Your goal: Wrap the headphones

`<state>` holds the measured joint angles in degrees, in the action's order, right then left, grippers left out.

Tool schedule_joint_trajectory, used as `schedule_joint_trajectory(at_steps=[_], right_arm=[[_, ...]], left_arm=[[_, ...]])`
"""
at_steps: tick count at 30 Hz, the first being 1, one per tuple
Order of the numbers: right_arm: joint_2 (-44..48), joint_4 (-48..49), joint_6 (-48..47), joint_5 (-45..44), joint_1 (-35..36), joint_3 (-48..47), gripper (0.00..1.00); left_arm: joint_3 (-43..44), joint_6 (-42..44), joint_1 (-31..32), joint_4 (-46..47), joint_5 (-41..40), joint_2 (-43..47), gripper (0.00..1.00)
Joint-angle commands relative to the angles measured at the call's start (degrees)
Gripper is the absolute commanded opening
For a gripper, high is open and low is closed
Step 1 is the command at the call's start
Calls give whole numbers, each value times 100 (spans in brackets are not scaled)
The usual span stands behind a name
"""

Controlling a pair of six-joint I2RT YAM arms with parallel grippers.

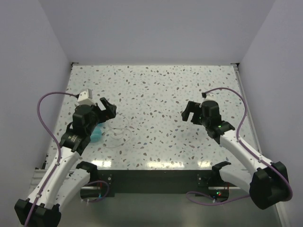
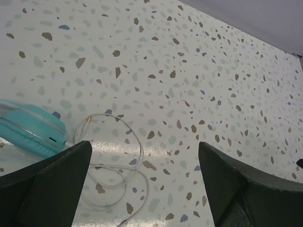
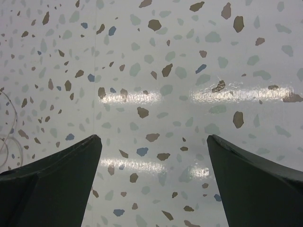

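Note:
My left gripper moves down and to the left in the wrist view next, past the teal earcup onto the headband. The headphones (image 1: 96,134) lie to that side.
The turquoise headphones (image 1: 96,134) lie on the table at the left, mostly hidden under my left arm in the top view. In the left wrist view one teal earcup (image 2: 29,126) shows at the left edge, with the thin whitish cord (image 2: 124,161) lying in loose loops beside it. The cord (image 1: 118,135) also trails right of the earcup in the top view. My left gripper (image 1: 108,109) is open and empty, held above the table just beyond the headphones. My right gripper (image 1: 191,111) is open and empty over bare table at the right. The cord's edge (image 3: 6,142) shows at the far left of the right wrist view.
The speckled terrazzo table (image 1: 156,90) is bounded by white walls at the back and both sides. A dark edge strip (image 1: 151,174) runs along the near side between the arm bases. Purple cables (image 1: 45,118) loop from both arms.

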<state>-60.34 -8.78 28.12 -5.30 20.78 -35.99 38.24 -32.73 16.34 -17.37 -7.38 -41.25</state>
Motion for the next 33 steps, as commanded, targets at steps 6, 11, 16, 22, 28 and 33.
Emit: schedule_joint_trajectory(at_steps=[6, 11, 16, 22, 28, 33], right_arm=[[224, 148, -158, 126, -12, 48, 99], [294, 96, -175, 231, -3, 57, 99], [584, 87, -184, 231, -3, 162, 99], [734, 86, -193, 257, -3, 250, 99], [664, 157, -140, 372, -12, 294, 99], [646, 201, -96, 512, -3, 329, 99]], left_arm=[[737, -374, -34, -864, -1125, -234, 100], [1079, -629, -78, -1444, -2117, -619, 100], [1379, -745, -1254, -1920, -1918, -1497, 99], [1668, -999, -2300, -2254, -2408, -2280, 94], [1977, -831, -3250, -2113, -2874, -2904, 91], [1635, -253, -3602, -1377, -2813, -3230, 86]])
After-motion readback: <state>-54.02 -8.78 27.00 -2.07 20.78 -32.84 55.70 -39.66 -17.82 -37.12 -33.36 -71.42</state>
